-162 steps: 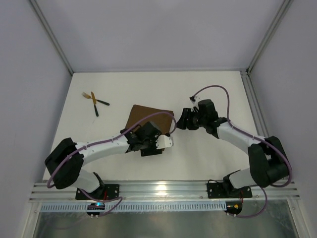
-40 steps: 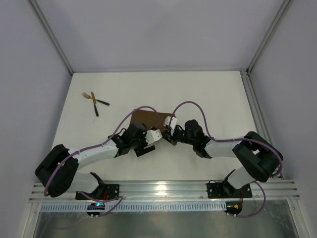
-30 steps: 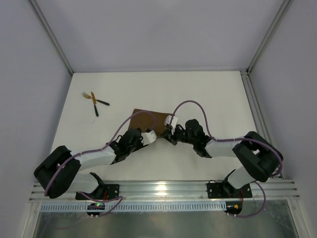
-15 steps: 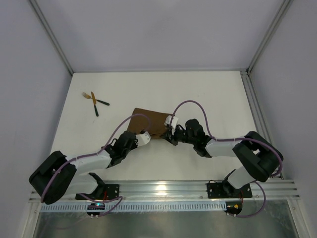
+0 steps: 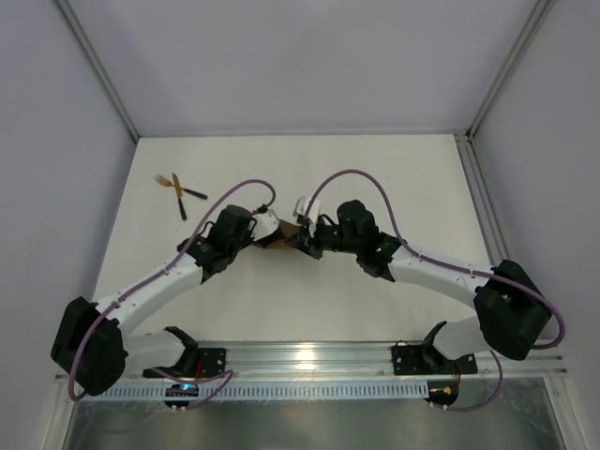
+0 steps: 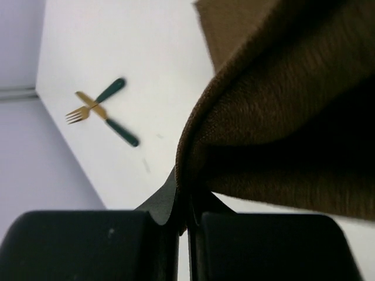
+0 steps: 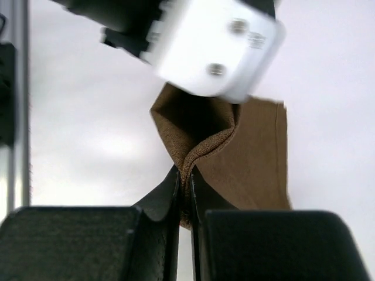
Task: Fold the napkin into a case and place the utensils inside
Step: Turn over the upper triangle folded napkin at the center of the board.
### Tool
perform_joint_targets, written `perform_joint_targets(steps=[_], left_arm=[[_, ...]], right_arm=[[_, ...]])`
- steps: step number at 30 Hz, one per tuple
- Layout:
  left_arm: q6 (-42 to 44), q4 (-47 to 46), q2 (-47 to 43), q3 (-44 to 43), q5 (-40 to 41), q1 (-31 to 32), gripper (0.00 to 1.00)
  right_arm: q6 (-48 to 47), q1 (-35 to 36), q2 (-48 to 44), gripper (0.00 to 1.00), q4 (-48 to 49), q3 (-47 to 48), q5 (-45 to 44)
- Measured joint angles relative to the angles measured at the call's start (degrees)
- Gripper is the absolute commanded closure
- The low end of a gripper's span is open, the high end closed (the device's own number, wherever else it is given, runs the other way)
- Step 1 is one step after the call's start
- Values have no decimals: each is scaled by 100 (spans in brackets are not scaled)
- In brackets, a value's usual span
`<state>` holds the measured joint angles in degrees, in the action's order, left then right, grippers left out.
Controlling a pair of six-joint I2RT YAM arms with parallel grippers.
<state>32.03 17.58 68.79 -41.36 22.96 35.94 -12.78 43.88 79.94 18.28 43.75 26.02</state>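
Observation:
I will pull my right gripper back and down to the bare tabletop below it toward the bar and let go, because the napkin edge hangs lifted.
The brown napkin [image 5: 282, 241] is bunched between the two grippers at the table's middle, and only a small part of it shows from above. My left gripper [image 5: 271, 229] is shut on a folded edge of the napkin [image 6: 281, 99], which hangs lifted off the table. From the right, my right gripper [image 5: 303, 237] is shut on another edge fold of the napkin [image 7: 258, 158]. The utensils [image 5: 178, 192], a gold fork [image 6: 78, 113] and a second gold-headed piece with a dark handle [image 6: 122, 133], lie crossed at the far left. No case shape is visible.
The white table [image 5: 394, 178] is bounded by grey walls and metal frame posts [image 5: 94, 70]. An aluminium rail [image 5: 309, 359] runs along the near edge by the arm bases. Purple cables [image 5: 352, 175] loop above both wrists. The left wrist's white camera housing [image 7: 214, 47] hangs close in front of the right gripper.
The left gripper has shut on the napkin's near edge. Both grippers have moved to the left, carrying the edge up and over, so the flat cloth is now bunched beneath them.

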Motion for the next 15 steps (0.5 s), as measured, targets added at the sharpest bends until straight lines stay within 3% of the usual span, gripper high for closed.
perform_joint_targets(steps=[7,15], left_arm=[[538,1241,-74,-1631,122,-1220,100],[1421,1609,-201,-2033,258,-2264,100]], right_arm=[[1384,870,529,97,511,1003,-234],[3340,1672,2179,97,1915,1967,-800]])
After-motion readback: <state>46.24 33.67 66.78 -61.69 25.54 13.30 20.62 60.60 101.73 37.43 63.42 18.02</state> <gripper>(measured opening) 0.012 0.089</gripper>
